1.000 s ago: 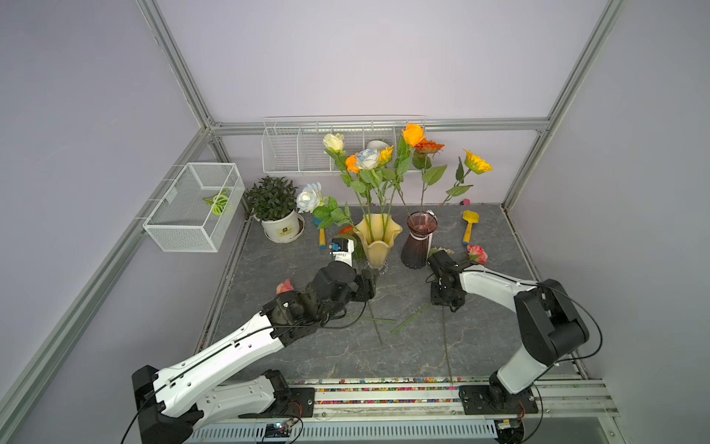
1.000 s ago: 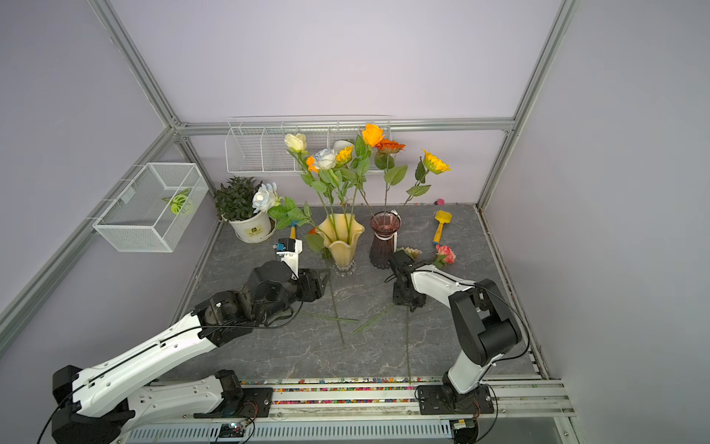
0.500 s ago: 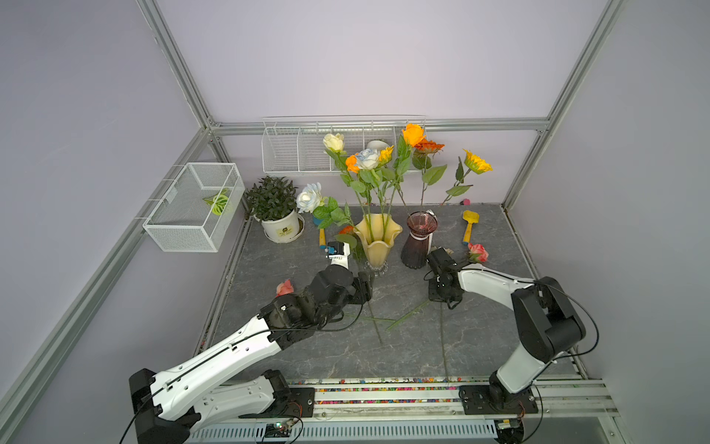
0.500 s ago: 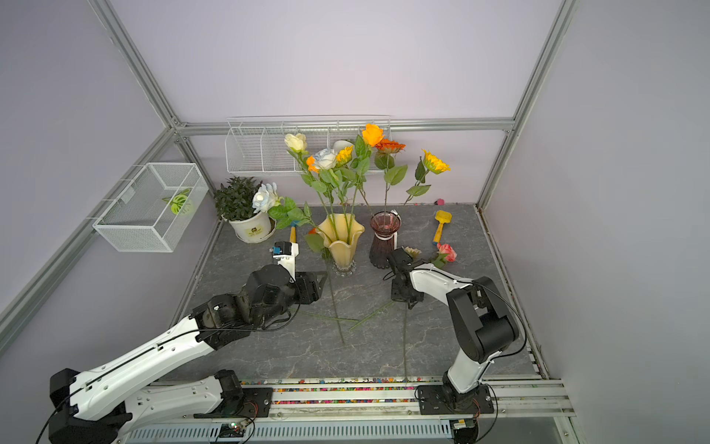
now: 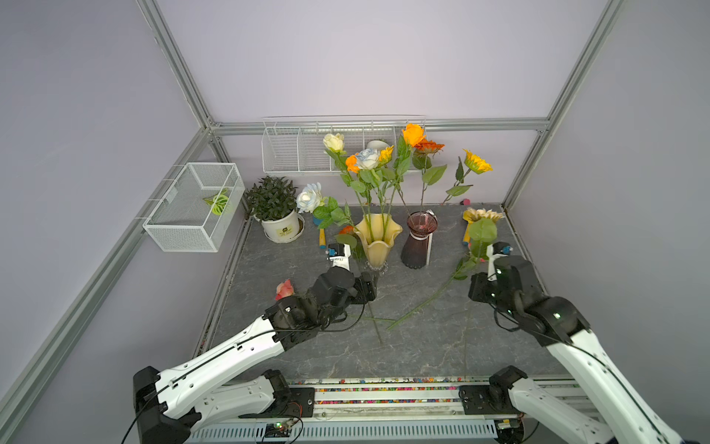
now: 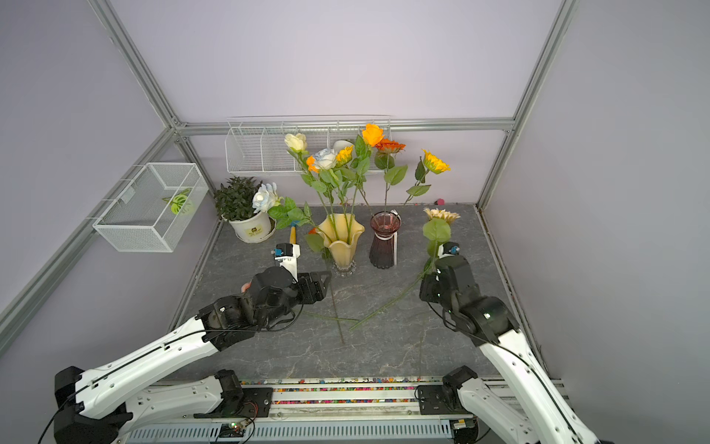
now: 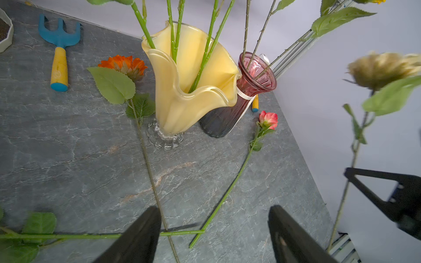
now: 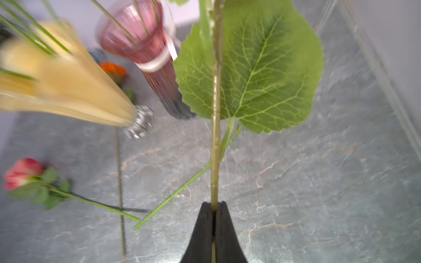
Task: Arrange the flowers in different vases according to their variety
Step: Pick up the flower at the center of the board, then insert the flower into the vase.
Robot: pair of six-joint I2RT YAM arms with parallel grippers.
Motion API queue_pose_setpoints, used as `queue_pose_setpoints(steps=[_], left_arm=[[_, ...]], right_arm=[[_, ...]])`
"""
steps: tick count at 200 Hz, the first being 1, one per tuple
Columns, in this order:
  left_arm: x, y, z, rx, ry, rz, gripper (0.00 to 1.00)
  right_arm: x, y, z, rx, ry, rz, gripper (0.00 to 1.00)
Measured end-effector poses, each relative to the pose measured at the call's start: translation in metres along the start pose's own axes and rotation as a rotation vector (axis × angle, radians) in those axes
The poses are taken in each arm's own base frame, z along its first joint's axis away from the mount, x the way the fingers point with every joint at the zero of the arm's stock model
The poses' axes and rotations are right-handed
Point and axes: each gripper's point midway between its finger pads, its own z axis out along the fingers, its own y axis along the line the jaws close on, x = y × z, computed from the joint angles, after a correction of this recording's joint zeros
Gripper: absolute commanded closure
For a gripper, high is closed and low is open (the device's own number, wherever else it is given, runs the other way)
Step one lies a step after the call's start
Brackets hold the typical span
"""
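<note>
Sunflowers are already standing in the purple vase, so my right gripper will move up and outward over the purple vase's opening (image 5: 422, 221) (image 8: 129, 28), lower the stem inside and let it go.
My right gripper (image 8: 213, 203) is shut on the stem of a cream sunflower-like flower (image 5: 482, 215), which it holds upright above the table in both top views (image 6: 441, 214). My left gripper (image 7: 213, 207) is open and high over crossed stems in front of the yellow vase (image 5: 378, 240). Roses stand in the yellow vase. The purple vase (image 5: 417, 246) holds an orange-red (image 5: 428, 146) and a yellow sunflower (image 5: 476, 163). An orange flower (image 7: 124, 66) and a pink rose (image 7: 268, 119) lie on the table. Another pink rose (image 5: 284, 288) lies beside my left arm.
A potted plant (image 5: 274, 203) stands at the back left. A wire basket (image 5: 194, 207) hangs on the left wall and a wire rack (image 5: 307, 150) on the back wall. A blue and yellow hand rake (image 7: 59, 45) lies left of the yellow vase.
My right gripper closed on the cream flower's stem, lifted it off the table and drew back to the right. My left gripper opened a little wider and stayed about where it was.
</note>
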Motion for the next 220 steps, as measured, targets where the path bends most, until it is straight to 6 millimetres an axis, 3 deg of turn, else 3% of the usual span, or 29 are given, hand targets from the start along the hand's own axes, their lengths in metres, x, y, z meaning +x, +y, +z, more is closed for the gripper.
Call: queue_pose_setpoints(steps=[27, 64, 82, 98, 112, 132, 157, 191, 220], left_arm=[[0.006, 0.002, 0.005, 0.009, 0.001, -0.044, 0.20], [0.034, 0.015, 0.015, -0.004, 0.059, -0.112, 0.12], [0.045, 0.020, 0.018, -0.011, 0.086, -0.140, 0.12], [0.051, 0.023, 0.019, -0.012, 0.099, -0.170, 0.11], [0.054, 0.025, 0.019, -0.009, 0.103, -0.189, 0.12], [0.057, 0.028, 0.017, -0.003, 0.100, -0.214, 0.12], [0.057, 0.029, 0.015, 0.003, 0.093, -0.235, 0.12], [0.056, 0.028, 0.014, 0.006, 0.092, -0.263, 0.13], [0.058, 0.029, 0.015, 0.006, 0.097, -0.291, 0.14]], right_arm=[[-0.058, 0.014, -0.051, -0.067, -0.168, -0.033, 1.00], [-0.167, 0.053, -0.114, -0.176, -0.468, -0.070, 1.00], [-0.218, 0.075, -0.130, -0.217, -0.595, -0.081, 1.00], [-0.258, 0.094, -0.130, -0.242, -0.692, -0.087, 1.00], [-0.286, 0.110, -0.120, -0.254, -0.751, -0.090, 1.00], [-0.317, 0.131, -0.091, -0.258, -0.794, -0.097, 1.00], [-0.342, 0.153, -0.048, -0.256, -0.811, -0.107, 1.00], [-0.345, 0.163, 0.017, -0.212, -0.777, -0.128, 1.00], [-0.326, 0.155, 0.075, -0.154, -0.724, -0.134, 1.00]])
